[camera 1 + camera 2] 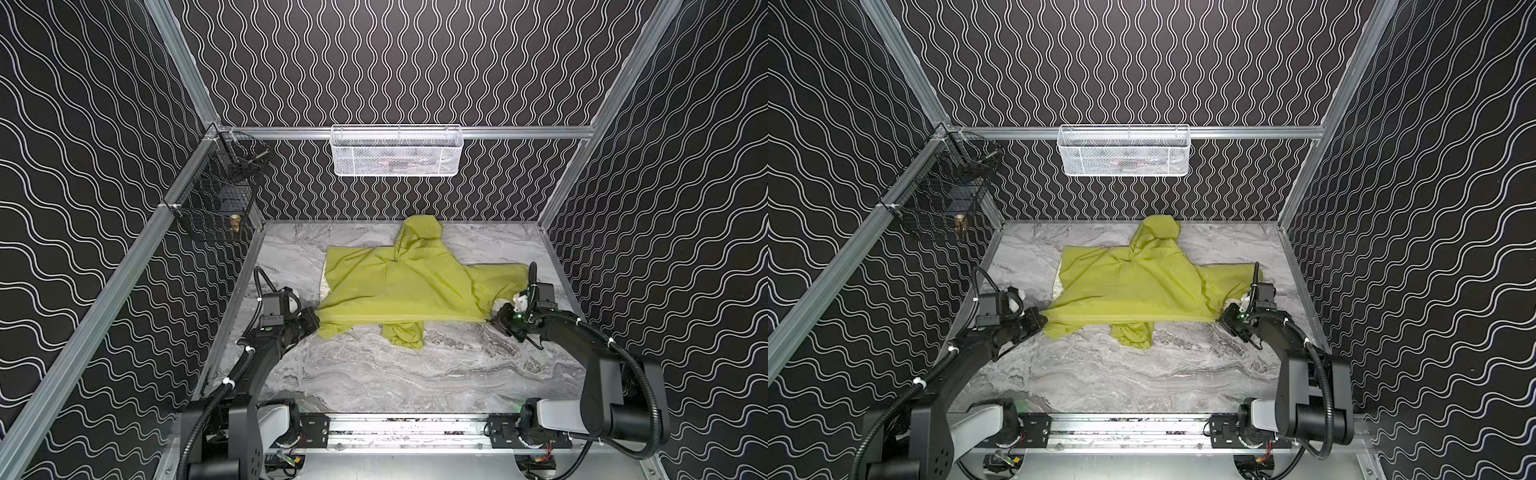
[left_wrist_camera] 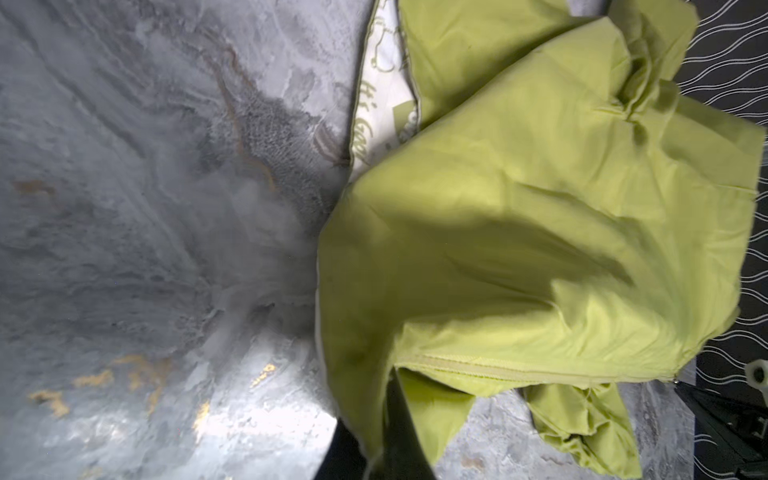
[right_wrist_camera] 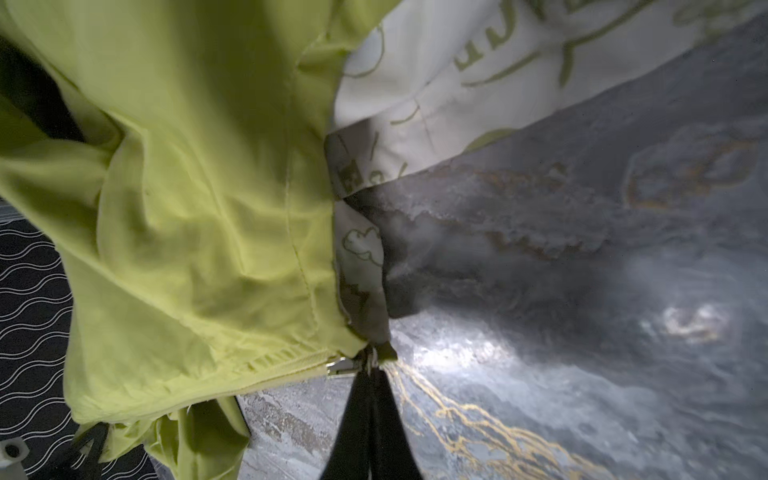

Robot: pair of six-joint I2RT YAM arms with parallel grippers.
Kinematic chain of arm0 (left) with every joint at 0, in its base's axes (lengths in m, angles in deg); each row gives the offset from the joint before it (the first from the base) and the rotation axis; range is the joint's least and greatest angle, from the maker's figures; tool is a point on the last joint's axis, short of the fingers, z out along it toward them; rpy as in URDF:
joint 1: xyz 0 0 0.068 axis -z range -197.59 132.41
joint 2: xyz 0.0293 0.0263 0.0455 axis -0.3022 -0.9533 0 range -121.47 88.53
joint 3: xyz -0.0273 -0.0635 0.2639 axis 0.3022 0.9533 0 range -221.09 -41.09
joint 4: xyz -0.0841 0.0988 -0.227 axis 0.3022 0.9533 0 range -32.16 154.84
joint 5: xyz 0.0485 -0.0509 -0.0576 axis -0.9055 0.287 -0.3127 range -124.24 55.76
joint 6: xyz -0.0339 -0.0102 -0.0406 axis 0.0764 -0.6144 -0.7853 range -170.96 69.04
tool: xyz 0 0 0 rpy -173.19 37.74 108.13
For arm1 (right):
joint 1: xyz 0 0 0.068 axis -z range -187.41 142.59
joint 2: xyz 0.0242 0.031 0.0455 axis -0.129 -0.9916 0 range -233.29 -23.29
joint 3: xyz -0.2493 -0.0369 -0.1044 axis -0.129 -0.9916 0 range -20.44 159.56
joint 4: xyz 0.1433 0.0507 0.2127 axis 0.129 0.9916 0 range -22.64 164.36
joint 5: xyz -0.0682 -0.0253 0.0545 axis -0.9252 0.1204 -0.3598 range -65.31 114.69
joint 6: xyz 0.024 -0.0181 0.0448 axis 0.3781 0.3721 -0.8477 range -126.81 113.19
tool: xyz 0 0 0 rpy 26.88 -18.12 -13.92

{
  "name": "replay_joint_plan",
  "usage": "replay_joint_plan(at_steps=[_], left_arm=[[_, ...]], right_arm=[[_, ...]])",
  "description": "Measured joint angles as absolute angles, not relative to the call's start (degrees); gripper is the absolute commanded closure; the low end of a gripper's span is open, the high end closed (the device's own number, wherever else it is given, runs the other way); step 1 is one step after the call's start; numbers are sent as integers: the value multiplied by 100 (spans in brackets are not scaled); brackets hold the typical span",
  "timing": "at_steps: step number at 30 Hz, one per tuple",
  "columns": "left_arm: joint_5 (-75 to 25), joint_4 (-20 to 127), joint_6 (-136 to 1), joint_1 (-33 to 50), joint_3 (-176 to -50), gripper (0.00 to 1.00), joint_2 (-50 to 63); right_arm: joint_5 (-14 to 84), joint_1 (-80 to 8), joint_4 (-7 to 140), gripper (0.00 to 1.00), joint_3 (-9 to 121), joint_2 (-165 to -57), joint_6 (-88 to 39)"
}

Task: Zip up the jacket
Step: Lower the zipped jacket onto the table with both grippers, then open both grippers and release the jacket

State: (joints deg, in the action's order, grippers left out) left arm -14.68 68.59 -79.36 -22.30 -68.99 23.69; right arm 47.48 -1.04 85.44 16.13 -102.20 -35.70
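The silver slider is already at the zipper's other end, so the robot's left gripper will next move gently down toward the marble table and let go of the jacket's pinched end (image 1: 321, 317) (image 2: 380, 376).
The lime-green hooded jacket (image 1: 415, 282) (image 1: 1142, 282) lies spread on the marble table, hood toward the back wall. Its near edge, carrying the pale zipper (image 2: 478, 368), is pulled taut between both grippers. My left gripper (image 1: 318, 322) (image 1: 1045, 321) (image 2: 388, 386) is shut on the jacket's left end, with green cloth pinched between its fingers. My right gripper (image 1: 490, 321) (image 1: 1219, 320) (image 3: 371, 365) is shut on the zipper pull beside the silver slider (image 3: 343, 366) at the right end. Cream printed lining (image 3: 457, 83) (image 2: 382, 62) peeks out at both sides. A sleeve hangs below the taut edge.
Bare marble table (image 1: 374, 374) stretches toward the arm bases. A white mesh basket (image 1: 395, 151) hangs on the back rail. At the back left corner hangs a black wire basket (image 1: 216, 195). Patterned walls close in three sides.
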Motion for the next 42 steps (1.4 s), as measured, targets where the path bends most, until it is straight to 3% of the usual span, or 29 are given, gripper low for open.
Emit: replay_joint_plan(at_steps=[8,12,13,14,15,19,25,33,42], left_arm=[[-1512,6513,-7954,-2234,-7002,100,1847],[-1648,6505,-7958,-2236,-7090,72,1768],[-1796,6526,-7986,-2249,-7129,49,1794],[-1886,6553,-7997,-2258,-7175,6,1847],[-1943,6603,-7995,-2263,-7230,2,1919],[-2198,6887,-8004,-2265,-7595,2,2216],[-2432,7324,-7923,-2267,-8292,2,2666],[-2360,6846,-7206,-2267,-9035,1,3326],[-2323,5499,-6500,-2273,-9785,2,2904]], right_arm=[[4757,-111,8514,97,1895,-10784,-3541],[4660,-108,8514,68,1987,-10843,-3522],[4503,-97,8518,59,2007,-10821,-3524],[4405,-91,8549,51,2037,-10780,-3522],[4291,-93,8593,45,2079,-10738,-3522],[3670,-97,8909,24,2422,-10563,-3485],[2949,-97,9344,8,2835,-9899,-3463],[2451,-97,9178,1,3452,-9066,-3635],[1764,-97,7957,1,3795,-8489,-3640]])
